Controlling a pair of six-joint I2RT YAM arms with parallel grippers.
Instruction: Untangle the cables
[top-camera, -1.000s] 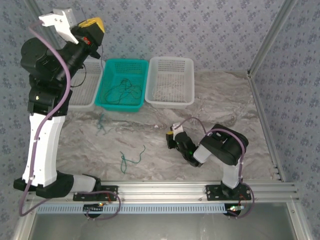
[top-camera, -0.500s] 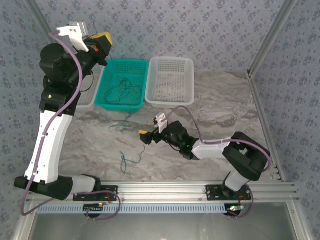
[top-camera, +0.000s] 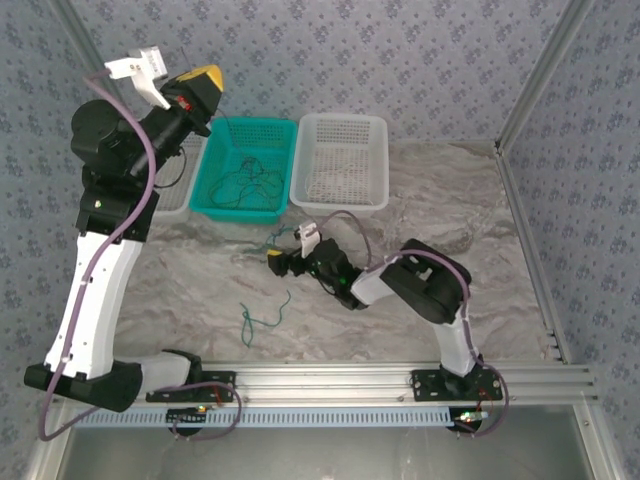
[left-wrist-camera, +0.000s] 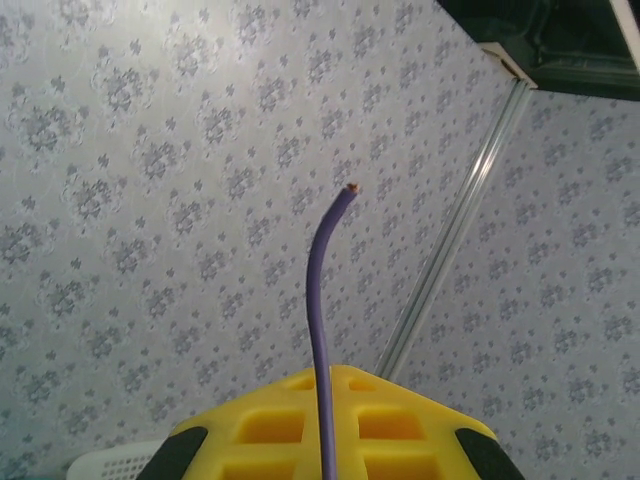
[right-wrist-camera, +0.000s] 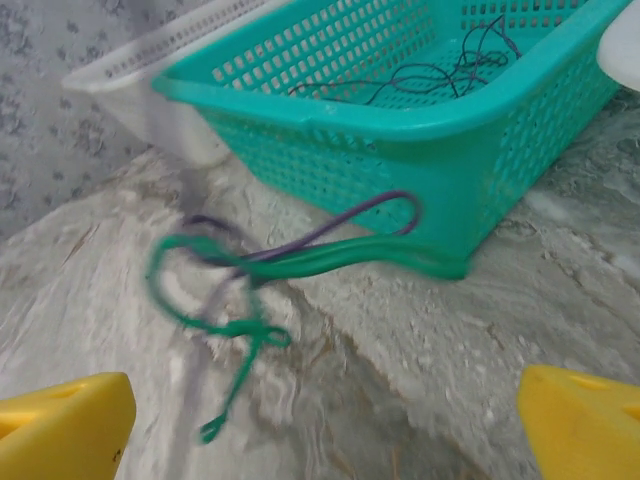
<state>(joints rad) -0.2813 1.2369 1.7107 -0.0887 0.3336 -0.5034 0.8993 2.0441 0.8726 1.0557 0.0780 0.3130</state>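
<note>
The green and purple tangle (right-wrist-camera: 255, 268) lies outward beyond the open fingers, so next my right gripper needs to reach outward toward the teal basket (right-wrist-camera: 400, 130) to bring parts of the tangle between them.
The cables lie in three places. A green and purple tangle (right-wrist-camera: 235, 265) sits on the table just in front of the teal basket (right-wrist-camera: 400, 130), also seen from above (top-camera: 266, 242). A loose green cable (top-camera: 262, 318) lies nearer the front. More dark cables (top-camera: 245, 180) rest inside the basket. My right gripper (right-wrist-camera: 320, 435) is low over the table, open wide, its yellow fingertips (right-wrist-camera: 60, 430) either side of the view and short of the tangle. My left gripper (left-wrist-camera: 330, 375) is raised high (top-camera: 197, 85), shut on a thin purple cable (left-wrist-camera: 318, 290) that sticks out past its fingers.
A white basket (top-camera: 340, 160) stands right of the teal basket (top-camera: 285, 130), and another white basket (top-camera: 180, 185) stands to its left, behind the left arm. The marble table (top-camera: 450, 220) is bare on the right, with metal frame posts at the back corners.
The right gripper has opened wide and reached left toward the tangle by the teal basket. The tangle has shifted right across the table. The left arm has swung slightly, still raised.
</note>
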